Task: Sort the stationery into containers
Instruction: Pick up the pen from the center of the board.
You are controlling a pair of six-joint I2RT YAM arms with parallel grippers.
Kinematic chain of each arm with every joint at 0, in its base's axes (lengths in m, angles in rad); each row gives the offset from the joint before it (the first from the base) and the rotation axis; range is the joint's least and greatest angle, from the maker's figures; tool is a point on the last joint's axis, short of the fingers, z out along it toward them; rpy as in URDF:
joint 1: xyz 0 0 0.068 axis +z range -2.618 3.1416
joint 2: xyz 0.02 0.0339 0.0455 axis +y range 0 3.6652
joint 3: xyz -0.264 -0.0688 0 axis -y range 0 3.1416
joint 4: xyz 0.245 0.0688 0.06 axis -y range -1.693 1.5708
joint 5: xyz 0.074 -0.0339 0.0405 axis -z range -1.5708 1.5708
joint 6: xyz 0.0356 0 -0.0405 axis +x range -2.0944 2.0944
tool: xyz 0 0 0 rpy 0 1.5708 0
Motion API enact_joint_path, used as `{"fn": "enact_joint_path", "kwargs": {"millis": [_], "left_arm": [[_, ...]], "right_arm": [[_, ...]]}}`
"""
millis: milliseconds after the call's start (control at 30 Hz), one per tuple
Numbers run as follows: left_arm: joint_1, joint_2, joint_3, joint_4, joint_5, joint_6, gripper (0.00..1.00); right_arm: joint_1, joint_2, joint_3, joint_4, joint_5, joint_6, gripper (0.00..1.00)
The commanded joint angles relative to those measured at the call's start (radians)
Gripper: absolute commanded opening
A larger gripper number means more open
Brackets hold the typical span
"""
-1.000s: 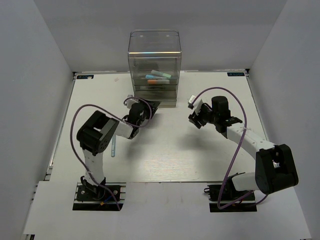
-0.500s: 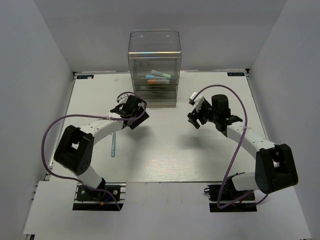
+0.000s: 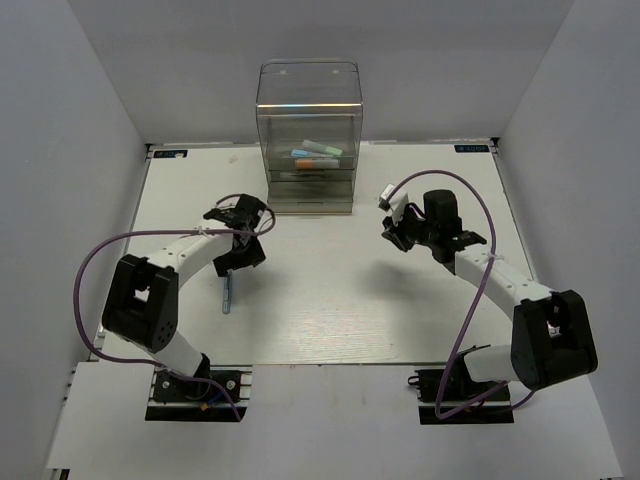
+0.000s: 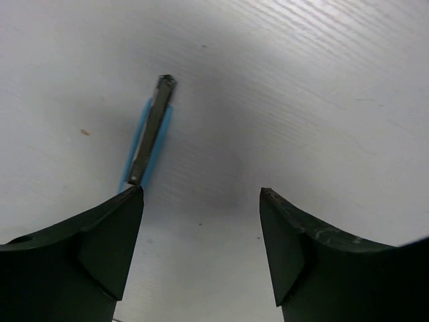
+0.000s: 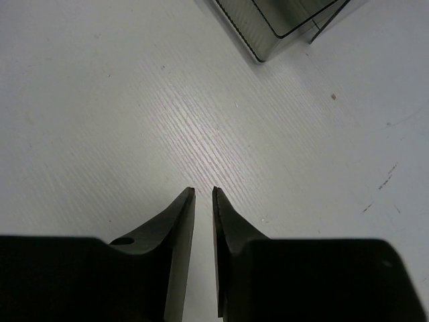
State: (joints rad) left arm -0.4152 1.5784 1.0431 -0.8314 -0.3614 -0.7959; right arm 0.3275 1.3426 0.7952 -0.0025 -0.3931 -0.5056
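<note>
My left gripper is above the utility knife, which lies below it and to the left in its wrist view. It needs to move to that side and down over the light blue utility knife (image 3: 227, 292) next.
On the table lies a light blue utility knife with a dark blade, seen in the left wrist view as the knife (image 4: 149, 137) just ahead and left of my left finger. My left gripper (image 3: 236, 262) (image 4: 201, 194) hovers over the bare table beside it, open, with nothing between the jaws. The clear drawer cabinet (image 3: 310, 135) stands at the back centre, with several pens (image 3: 318, 152) lying in an upper drawer. My right gripper (image 3: 392, 232) (image 5: 203, 191) hangs to the cabinet's right, its jaws drawn almost together on nothing. A cabinet corner (image 5: 281, 20) shows ahead of it.
White walls close in the table on the left, right and back. Purple cables (image 3: 100, 270) loop out from both arms. The cabinet's lower drawers (image 3: 311, 190) face the arms.
My left gripper has swung left and back from the cabinet front toward the blue utility knife, opening wider. My right gripper's jaws have closed from wide to nearly together.
</note>
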Motion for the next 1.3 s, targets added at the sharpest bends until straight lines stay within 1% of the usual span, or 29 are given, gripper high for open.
{"fn": "enact_joint_path", "kwargs": {"millis": [0, 100, 200, 333, 400, 500, 533, 600, 633, 700, 733, 833, 933, 967, 1033, 1067, 1133, 1167, 1200, 1233, 1267], "left_arm": [[0.042, -0.041, 0.034, -0.048, -0.027, 0.090, 0.80], [0.081, -0.041, 0.002, -0.026, -0.013, 0.136, 0.82], [0.125, -0.041, -0.034, 0.021, 0.042, 0.169, 0.82], [0.159, -0.002, -0.045, 0.046, 0.096, 0.205, 0.82], [0.187, 0.021, -0.054, 0.072, 0.125, 0.228, 0.79], [0.197, 0.031, -0.077, 0.096, 0.159, 0.238, 0.75], [0.207, 0.031, -0.089, 0.110, 0.183, 0.250, 0.70], [0.216, 0.031, -0.100, 0.124, 0.205, 0.260, 0.67], [0.216, 0.040, -0.109, 0.124, 0.222, 0.261, 0.63], [0.216, 0.040, -0.118, 0.133, 0.234, 0.270, 0.60], [0.216, 0.049, -0.129, 0.133, 0.234, 0.270, 0.57], [0.216, 0.058, -0.152, 0.153, 0.259, 0.270, 0.51], [0.216, 0.068, -0.178, 0.176, 0.285, 0.270, 0.38], [0.216, 0.068, -0.178, 0.176, 0.285, 0.270, 0.29], [0.216, 0.068, -0.187, 0.202, 0.328, 0.279, 0.20], [0.216, 0.068, -0.187, 0.216, 0.367, 0.279, 0.13], [0.216, 0.043, -0.187, 0.265, 0.419, 0.279, 0.09], [0.216, 0.032, -0.187, 0.287, 0.487, 0.279, 0.06], [0.216, 0.022, -0.178, 0.307, 0.521, 0.279, 0.05], [0.216, 0.009, -0.167, 0.330, 0.556, 0.270, 0.03], [0.216, -0.018, -0.167, 0.391, 0.631, 0.236, 0.00]], "right_arm": [[-0.004, -0.040, -0.011, 0.004, -0.012, -0.004, 0.24], [-0.007, -0.049, -0.016, 0.004, -0.015, -0.005, 0.24], [-0.004, -0.052, -0.016, 0.006, -0.013, -0.004, 0.25], [-0.005, -0.057, -0.017, 0.002, -0.012, -0.005, 0.26], [-0.007, -0.056, -0.016, 0.004, -0.012, -0.004, 0.26], [-0.005, -0.059, -0.017, 0.004, -0.013, -0.004, 0.26], [-0.004, -0.057, -0.019, 0.004, -0.012, -0.005, 0.26], [-0.005, -0.057, -0.019, 0.004, -0.010, -0.001, 0.26], [-0.007, -0.056, -0.017, 0.004, -0.010, -0.002, 0.26], [-0.007, -0.056, -0.017, 0.004, -0.009, 0.001, 0.26], [-0.007, -0.054, -0.019, 0.006, -0.009, 0.001, 0.26], [-0.005, -0.049, -0.016, 0.004, -0.009, 0.006, 0.26], [-0.005, -0.045, -0.013, 0.004, -0.012, 0.007, 0.26], [-0.005, -0.042, -0.010, 0.004, -0.013, 0.009, 0.26], [-0.007, -0.043, -0.008, 0.004, -0.013, 0.009, 0.26], [-0.005, -0.040, -0.013, 0.006, -0.013, 0.009, 0.26], [-0.007, -0.043, -0.007, 0.004, -0.015, 0.007, 0.31], [-0.007, -0.042, -0.007, -0.022, -0.016, 0.006, 0.34], [-0.005, -0.040, -0.008, -0.027, -0.016, 0.006, 0.52], [-0.007, -0.040, -0.010, -0.027, -0.021, -0.005, 0.61], [-0.004, -0.043, -0.008, -0.034, -0.023, -0.011, 0.66]]}}
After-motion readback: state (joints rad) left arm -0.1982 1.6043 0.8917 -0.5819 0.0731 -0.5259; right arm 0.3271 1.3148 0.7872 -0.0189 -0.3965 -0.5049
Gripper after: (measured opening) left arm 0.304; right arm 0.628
